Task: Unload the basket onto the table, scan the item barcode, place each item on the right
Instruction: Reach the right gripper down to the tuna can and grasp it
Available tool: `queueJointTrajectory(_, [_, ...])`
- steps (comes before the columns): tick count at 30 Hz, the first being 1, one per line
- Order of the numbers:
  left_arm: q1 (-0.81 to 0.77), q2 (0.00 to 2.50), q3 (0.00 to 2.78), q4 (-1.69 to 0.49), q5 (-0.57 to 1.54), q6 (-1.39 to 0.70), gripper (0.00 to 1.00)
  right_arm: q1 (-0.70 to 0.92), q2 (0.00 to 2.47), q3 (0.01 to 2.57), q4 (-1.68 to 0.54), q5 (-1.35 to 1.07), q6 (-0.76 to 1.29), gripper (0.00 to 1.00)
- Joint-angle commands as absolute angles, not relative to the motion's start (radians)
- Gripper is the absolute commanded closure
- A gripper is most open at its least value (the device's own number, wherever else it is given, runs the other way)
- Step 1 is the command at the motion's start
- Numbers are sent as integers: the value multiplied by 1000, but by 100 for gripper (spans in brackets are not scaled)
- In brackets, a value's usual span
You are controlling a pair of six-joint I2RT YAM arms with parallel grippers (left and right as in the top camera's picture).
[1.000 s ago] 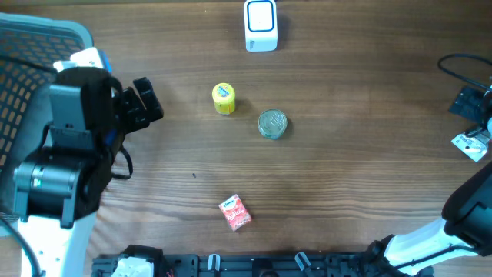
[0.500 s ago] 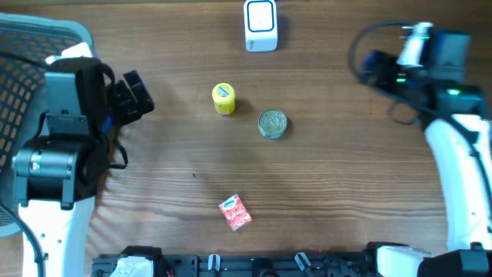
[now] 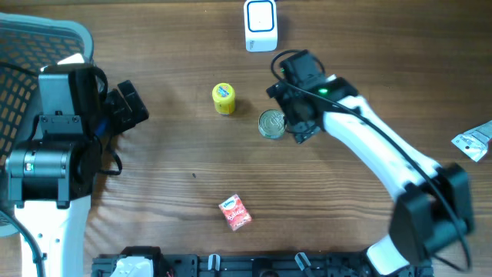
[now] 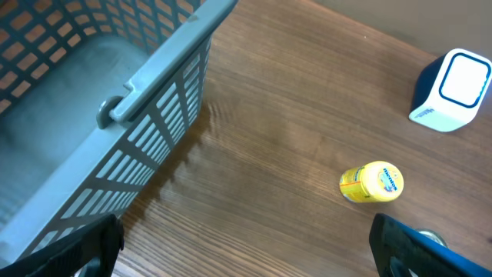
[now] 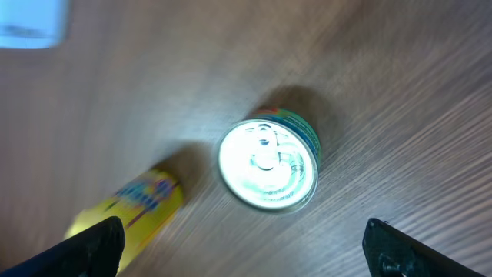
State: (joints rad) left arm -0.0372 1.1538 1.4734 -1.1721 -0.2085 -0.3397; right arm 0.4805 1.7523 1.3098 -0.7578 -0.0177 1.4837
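Note:
The tin can stands upright below my right gripper's empty fingers, so the gripper next needs to move down and to the left in the overhead view, around the can's sides.
A tin can (image 3: 271,124) stands upright mid-table, its silver lid (image 5: 268,165) facing up in the right wrist view. My right gripper (image 3: 286,114) hovers open just right of and above the can, nothing between its fingers. A yellow bottle (image 3: 224,98) stands upright left of the can, and a red packet (image 3: 235,212) lies nearer the front. The white scanner (image 3: 260,25) with a blue ring stands at the back. My left gripper (image 3: 131,106) stands open beside the basket, empty, with the yellow bottle (image 4: 372,183) and the scanner (image 4: 453,88) ahead of it.
A grey-blue slatted basket (image 3: 23,69) fills the left side, its rim (image 4: 115,100) close to my left gripper. A silver packet (image 3: 477,140) lies at the right edge. The right arm stretches across the table from the front right corner.
The right arm has swung in from the right side to the middle, over the can. The left gripper has drawn back slightly to the left.

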Motion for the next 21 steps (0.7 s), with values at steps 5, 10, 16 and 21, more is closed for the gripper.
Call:
queueJointTrajectory(5, [-31, 1152, 1470, -1190, -153, -353, 0, 477, 1952, 1318, -658, -53, 1595, 0])
queueJointTrajectory(10, [-31, 1152, 1470, -1190, -153, -353, 0, 477, 1959, 1318, -616, -38, 1606, 0])
queueJointTrajectory(16, [-31, 1152, 1470, -1190, -153, -353, 0, 478, 2017, 1318, -614, -97, 1610, 0])
queueJointTrajectory(21, [-31, 1152, 1470, -1191, -153, -352, 0, 480, 2062, 1318, -618, -159, 1574, 10])
